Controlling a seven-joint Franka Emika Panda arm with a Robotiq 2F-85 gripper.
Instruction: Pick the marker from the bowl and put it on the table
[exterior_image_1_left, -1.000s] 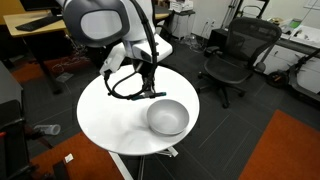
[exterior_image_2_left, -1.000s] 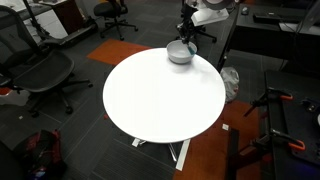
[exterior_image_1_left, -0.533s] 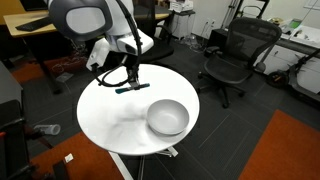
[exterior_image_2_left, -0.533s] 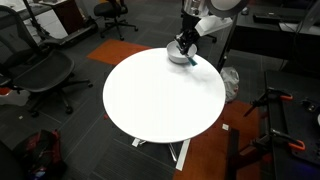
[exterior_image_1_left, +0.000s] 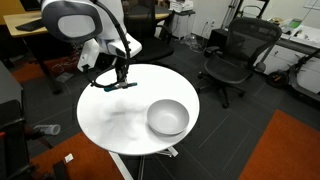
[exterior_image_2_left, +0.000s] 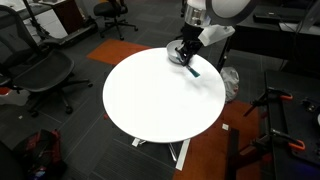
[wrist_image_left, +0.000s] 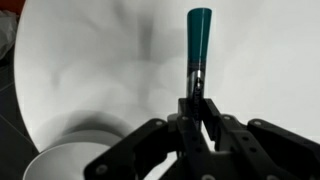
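The teal-blue marker comes down close to the white table next and my gripper releases it, since bare tabletop lies under it, clear of the bowl.
My gripper (exterior_image_1_left: 121, 80) is shut on the teal-blue marker (exterior_image_1_left: 126, 85) and holds it level, a little above the round white table (exterior_image_1_left: 120, 125), away from the bowl. In the wrist view the marker (wrist_image_left: 198, 35) sticks out past my shut fingers (wrist_image_left: 197, 100) over bare tabletop (wrist_image_left: 90, 60). The shiny grey bowl (exterior_image_1_left: 167, 117) stands empty on the table and shows at the lower left of the wrist view (wrist_image_left: 70, 163). In an exterior view the marker (exterior_image_2_left: 191, 67) hangs beside the bowl (exterior_image_2_left: 177, 55), under the gripper (exterior_image_2_left: 186, 58).
Black office chairs (exterior_image_1_left: 232, 60) (exterior_image_2_left: 35, 70) stand around the table. A wooden desk (exterior_image_1_left: 40, 25) stands behind the arm. A tripod (exterior_image_2_left: 272, 105) stands beside the table.
My gripper has carried the marker sideways across the table, away from the bowl. The bowl has stayed in place.
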